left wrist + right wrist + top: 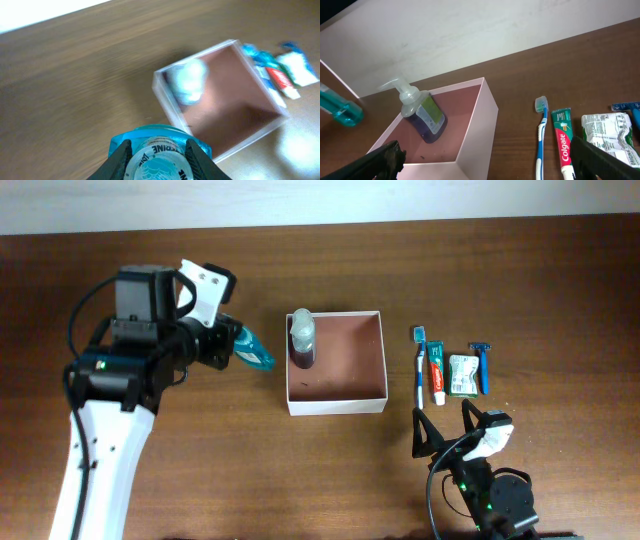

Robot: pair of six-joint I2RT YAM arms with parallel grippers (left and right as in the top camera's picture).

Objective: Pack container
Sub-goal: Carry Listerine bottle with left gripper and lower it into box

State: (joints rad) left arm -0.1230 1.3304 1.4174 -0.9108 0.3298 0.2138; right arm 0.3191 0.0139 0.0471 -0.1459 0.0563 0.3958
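My left gripper next swings over the container's empty near corner by the pump bottle, lowers the mouthwash bottle (254,354) in and releases its cap.
The container (337,406) is a square white-walled box with a reddish-brown floor, mid-table. A purple pump bottle (302,338) stands upright in its left part, also seen in the right wrist view (422,114). My left gripper (230,346) hangs left of the box, shut on a teal mouthwash bottle (254,354). In the left wrist view the black fingers (118,161) clamp the bottle (160,145) by its clear cap, above the table short of the container (169,107). My right gripper (443,420) stands open near the front edge, nothing between its fingers (385,161).
Right of the box lie a blue toothbrush (420,366), a toothpaste tube (436,373), a white packet (461,375) and a blue razor (483,366) in a row. The right wrist view shows the toothbrush (541,136) and the toothpaste tube (563,142).
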